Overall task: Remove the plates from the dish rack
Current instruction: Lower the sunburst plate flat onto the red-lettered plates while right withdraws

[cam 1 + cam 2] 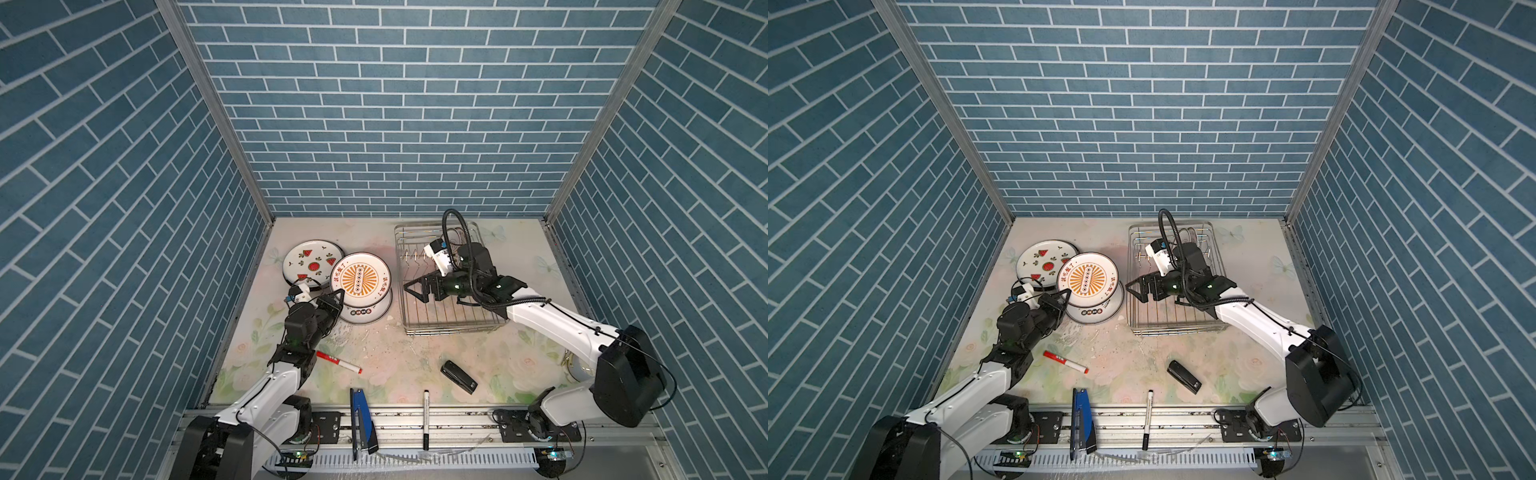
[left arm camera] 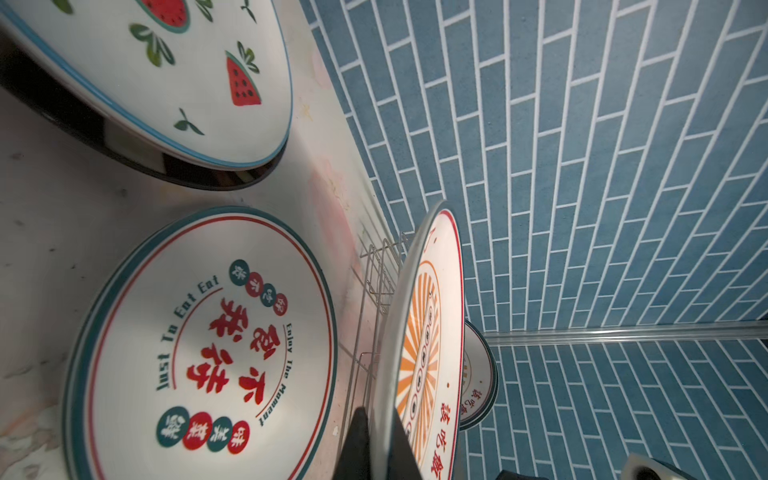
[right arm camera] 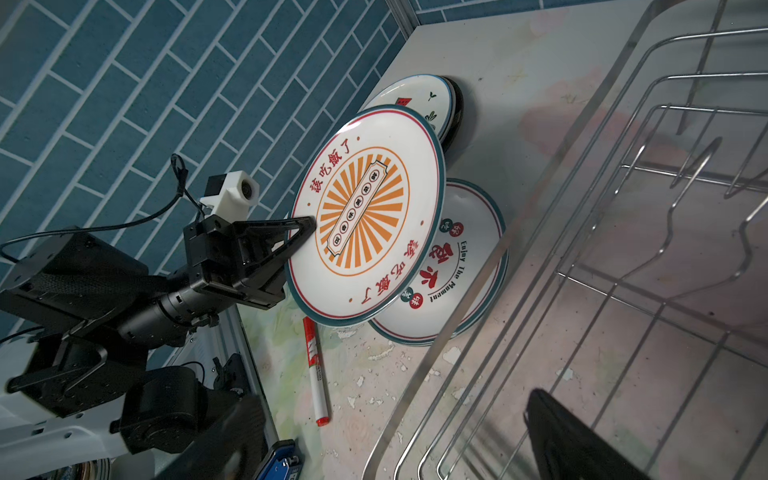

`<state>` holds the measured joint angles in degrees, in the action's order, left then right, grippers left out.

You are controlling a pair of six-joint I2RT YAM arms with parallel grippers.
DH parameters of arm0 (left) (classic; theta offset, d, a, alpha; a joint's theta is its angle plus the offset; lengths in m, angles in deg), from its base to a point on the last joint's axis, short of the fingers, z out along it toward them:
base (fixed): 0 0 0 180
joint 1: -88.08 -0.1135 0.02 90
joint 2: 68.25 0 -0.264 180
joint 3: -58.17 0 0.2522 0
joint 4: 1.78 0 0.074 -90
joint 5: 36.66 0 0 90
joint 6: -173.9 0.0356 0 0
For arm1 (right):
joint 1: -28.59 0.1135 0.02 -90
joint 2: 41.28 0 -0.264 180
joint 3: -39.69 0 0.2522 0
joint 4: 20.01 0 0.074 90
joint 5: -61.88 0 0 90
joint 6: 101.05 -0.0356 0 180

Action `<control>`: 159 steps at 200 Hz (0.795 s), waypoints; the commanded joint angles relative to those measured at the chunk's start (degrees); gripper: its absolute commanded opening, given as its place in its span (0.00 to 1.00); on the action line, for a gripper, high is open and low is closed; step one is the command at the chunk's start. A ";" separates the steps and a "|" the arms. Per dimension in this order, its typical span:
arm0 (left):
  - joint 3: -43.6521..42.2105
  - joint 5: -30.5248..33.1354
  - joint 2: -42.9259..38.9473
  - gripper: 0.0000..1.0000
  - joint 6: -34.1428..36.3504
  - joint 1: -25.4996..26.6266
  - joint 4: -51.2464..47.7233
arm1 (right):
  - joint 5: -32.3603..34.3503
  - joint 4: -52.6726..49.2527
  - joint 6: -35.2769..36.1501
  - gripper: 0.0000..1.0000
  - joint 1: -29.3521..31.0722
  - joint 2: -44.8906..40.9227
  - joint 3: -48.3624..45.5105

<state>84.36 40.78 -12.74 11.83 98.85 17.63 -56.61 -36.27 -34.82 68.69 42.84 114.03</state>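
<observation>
My left gripper moves down onto the stack of plates with red characters next and releases the sunburst plate (image 1: 358, 281), since it still hangs tilted above them.
My left gripper (image 1: 338, 296) is shut on the rim of an orange sunburst plate (image 1: 358, 281). It holds that plate tilted just above a stack of plates (image 1: 368, 312) with red characters. In the left wrist view the fingers (image 2: 357, 436) pinch the sunburst plate's (image 2: 419, 332) edge. A watermelon plate (image 1: 312, 262) lies flat behind them. The silver wire dish rack (image 1: 453, 328) stands at the right, and plates stand upright in its prongs at the back. My right gripper (image 1: 415, 291) hangs open and empty over the rack's left side, with its jaws (image 3: 399, 432) wide apart.
A red marker (image 1: 338, 361) lies by the left arm and a black stapler (image 1: 459, 377) in front of the rack. A blue stapler (image 1: 361, 419) and a black marker (image 1: 426, 419) rest on the front rail. Blue brick walls enclose three sides.
</observation>
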 commanded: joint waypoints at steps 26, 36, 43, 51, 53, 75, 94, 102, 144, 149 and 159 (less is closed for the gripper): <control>-1.26 -0.63 2.36 0.00 -0.44 -2.06 3.52 | 1.38 -0.83 2.76 0.99 2.06 3.73 6.08; -1.33 -0.52 3.44 0.00 -0.12 -2.11 3.62 | 1.55 -0.88 2.76 0.99 2.39 4.49 6.82; -1.06 -1.06 4.45 0.00 0.32 -2.11 3.77 | 1.81 -0.84 2.68 0.99 2.63 5.06 7.28; -0.76 -1.68 5.67 0.00 0.49 -2.07 3.79 | 2.03 -0.92 2.76 0.99 3.04 5.71 7.85; -0.70 -1.79 5.87 0.00 0.48 -2.13 3.91 | 2.03 -0.92 2.81 0.99 3.05 5.88 7.99; -0.74 -2.32 8.58 0.00 0.53 -2.24 5.17 | 2.04 -0.93 3.03 0.99 3.92 7.78 9.61; -1.00 -2.04 9.57 0.00 0.60 -2.24 5.53 | 1.69 -1.77 4.25 0.99 4.87 9.40 11.36; -0.77 -1.79 9.64 0.00 1.07 -2.24 4.71 | 1.52 -2.26 5.11 0.99 5.22 9.94 12.10; -0.01 -0.81 10.27 0.00 2.91 -2.33 -0.08 | 0.48 -4.34 8.04 0.99 5.95 12.48 15.23; -0.11 -0.80 10.40 0.00 2.90 -2.33 0.09 | 0.89 -4.51 8.04 0.99 6.03 12.82 15.54; -0.04 -0.50 10.65 0.00 3.02 -2.33 0.03 | 1.69 -5.06 8.10 0.99 6.30 13.47 16.16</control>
<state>83.53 39.67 -2.45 13.47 96.99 16.77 -55.51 -39.31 -29.93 74.39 54.68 126.88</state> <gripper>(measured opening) 0.086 0.988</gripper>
